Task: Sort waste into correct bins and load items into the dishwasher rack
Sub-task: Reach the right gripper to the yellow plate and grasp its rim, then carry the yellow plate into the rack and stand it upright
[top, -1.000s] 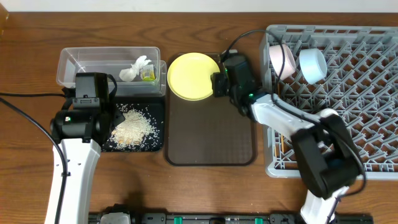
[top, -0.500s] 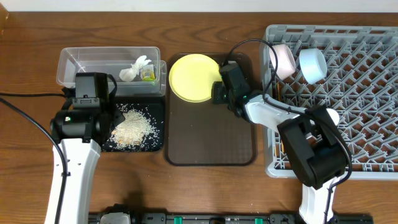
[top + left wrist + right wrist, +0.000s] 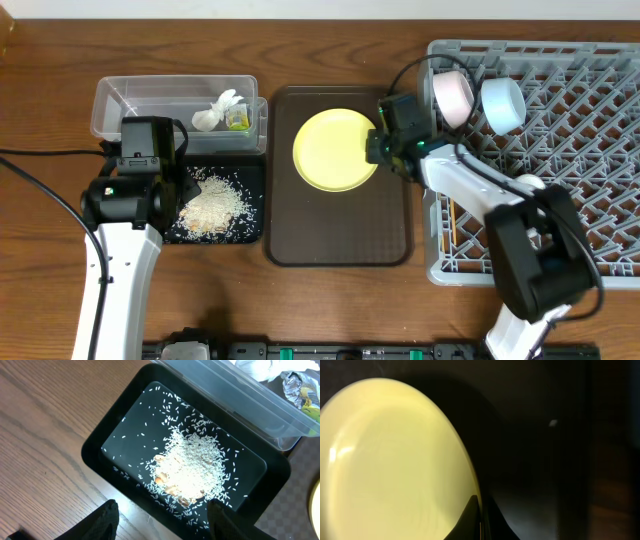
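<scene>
The grey rack already has bowls standing in it, so the robot's right gripper should next lift, carry the plate (image 3: 335, 150) over the rack's side, tip it upright and lower it beside the chopsticks.
The round yellow plate (image 3: 335, 150) hangs just above the dark brown serving tray (image 3: 340, 235), and my right gripper (image 3: 378, 148) is shut on its right rim. In the right wrist view the plate (image 3: 395, 460) fills the left side, with the right gripper (image 3: 481, 522) pinching its edge. My left gripper (image 3: 162, 515) hangs open over the left edge of the black tray (image 3: 95, 455), which holds the rice scraps (image 3: 192, 467). The clear tub (image 3: 150, 85) holds the white tissue (image 3: 218, 108) and the green-yellow wrapper (image 3: 237, 120).
The grey dishwasher rack (image 3: 560, 180) fills the right side; a pale pink bowl (image 3: 452, 98) and a light blue bowl (image 3: 502, 104) stand in its back left corner, and thin chopsticks (image 3: 448, 225) lie near its left wall. The right arm reaches over that wall.
The right gripper has shut on the plate's rim, lifted the plate and carried it to the right and toward the front, over the brown tray. The left arm has not moved.
</scene>
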You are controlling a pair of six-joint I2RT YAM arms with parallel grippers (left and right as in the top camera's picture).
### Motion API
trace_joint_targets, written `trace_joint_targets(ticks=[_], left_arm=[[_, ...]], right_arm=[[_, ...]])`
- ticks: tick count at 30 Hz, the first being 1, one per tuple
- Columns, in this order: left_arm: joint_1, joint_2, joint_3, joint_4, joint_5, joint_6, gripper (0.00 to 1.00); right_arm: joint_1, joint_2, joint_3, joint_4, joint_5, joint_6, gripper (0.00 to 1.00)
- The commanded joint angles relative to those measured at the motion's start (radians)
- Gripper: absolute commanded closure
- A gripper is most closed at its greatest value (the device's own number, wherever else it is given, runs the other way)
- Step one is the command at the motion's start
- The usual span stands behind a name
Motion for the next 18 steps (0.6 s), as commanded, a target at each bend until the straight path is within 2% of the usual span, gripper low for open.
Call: trace_joint_targets(ticks=[1, 8, 18], left_arm=[[0.005, -0.001, 0.005, -0.002, -0.002, -0.016, 0.41], [0.005, -0.001, 0.005, -0.002, -0.002, -0.016, 0.41], [0.005, -0.001, 0.005, -0.002, -0.002, -0.016, 0.41]], right_arm=[[-0.018, -0.084, -0.006, -0.028, -0.004, -0.046, 0.99], [-0.051, -0.293, -0.006, -0.106, 0.027, -0.153, 0.99], [-0.179, -0.593, -0.006, -0.288, 0.434, -0.524, 0.99]])
